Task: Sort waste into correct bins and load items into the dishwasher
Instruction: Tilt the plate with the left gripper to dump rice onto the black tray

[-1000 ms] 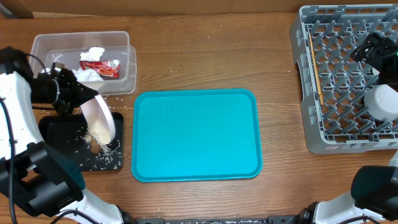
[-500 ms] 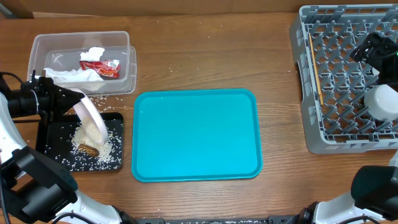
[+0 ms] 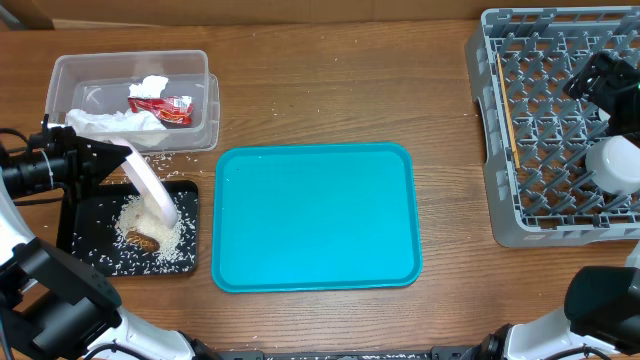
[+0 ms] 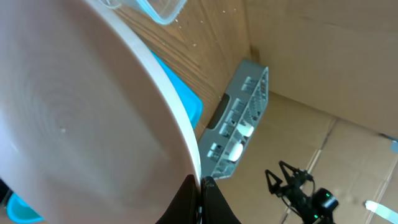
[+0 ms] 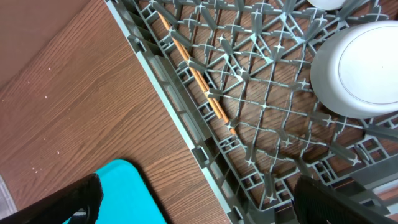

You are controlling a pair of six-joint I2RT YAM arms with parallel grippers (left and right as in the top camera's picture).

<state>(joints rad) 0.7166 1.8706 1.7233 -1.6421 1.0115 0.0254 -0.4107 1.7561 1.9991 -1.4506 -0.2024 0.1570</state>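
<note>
Next, my left gripper swings over the turquoise tray's middle [image 3: 323,208], to its right in the overhead view, and lowers to release, with the plate [image 3: 150,190] emptied.
My left gripper [image 3: 110,158] is shut on the rim of a white plate [image 3: 150,190], which is tilted steeply over the black tray [image 3: 90,262]. Rice grains and a brown food scrap [image 3: 140,238] lie in that tray under the plate's low edge. In the left wrist view the plate [image 4: 81,112] fills the left part of the frame and the fingers [image 4: 200,193] pinch its rim. The clear tub [image 3: 200,70] holds the white napkin [image 3: 150,88] and the red wrapper [image 3: 170,108]. My right gripper [image 5: 199,205] is open above the grey dish rack [image 3: 500,200], which holds chopsticks [image 5: 199,81] and a white bowl [image 5: 360,62].
A turquoise serving tray [image 3: 315,215] lies in the middle of the table. Loose rice grains are scattered on the wood between the tub and the black tray. The dish rack fills the right side, with my right arm [image 3: 600,80] over it.
My left arm has drawn back to the left and the plate has tipped steeper. The rice and the brown scrap have slid off the plate into the black tray. The right arm has not moved.
</note>
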